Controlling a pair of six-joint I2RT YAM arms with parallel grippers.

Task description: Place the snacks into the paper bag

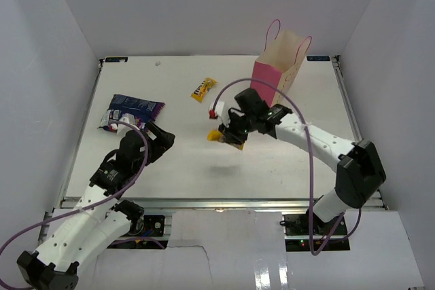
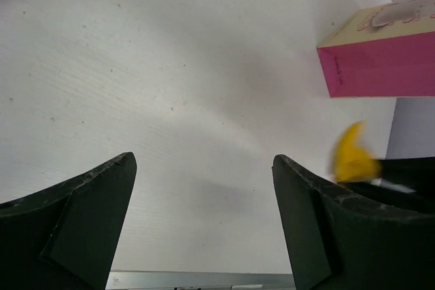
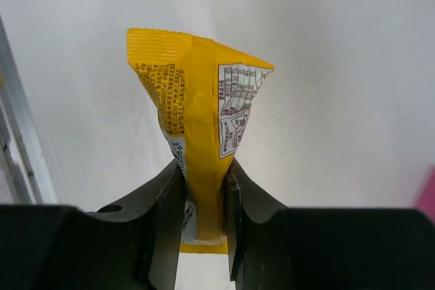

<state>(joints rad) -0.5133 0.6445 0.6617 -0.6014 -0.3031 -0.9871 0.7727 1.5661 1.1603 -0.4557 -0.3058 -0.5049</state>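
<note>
My right gripper next rises outward, to the right in the top view, over the upright bag's opening (image 1: pixel 283 51) to release the packet, since the opening lies that way.
My right gripper (image 1: pixel 230 138) is shut on a yellow candy packet (image 3: pixel 197 120) and holds it above the table's middle; the packet also shows in the top view (image 1: pixel 217 135) and in the left wrist view (image 2: pixel 353 156). The pink paper bag (image 1: pixel 277 70) stands upright and open at the back right, also seen in the left wrist view (image 2: pixel 380 52). A second yellow packet (image 1: pixel 203 89) lies on the table left of the bag. The dark blue-purple snack bag (image 1: pixel 131 111) lies at the left. My left gripper (image 1: pixel 163 142) is open and empty beside it. No brown bars show.
White walls enclose the table (image 1: pixel 190 161) on three sides. A metal rail (image 1: pixel 204 203) runs along the near edge. The right arm's purple cable (image 1: pixel 309 168) loops above the table's right part.
</note>
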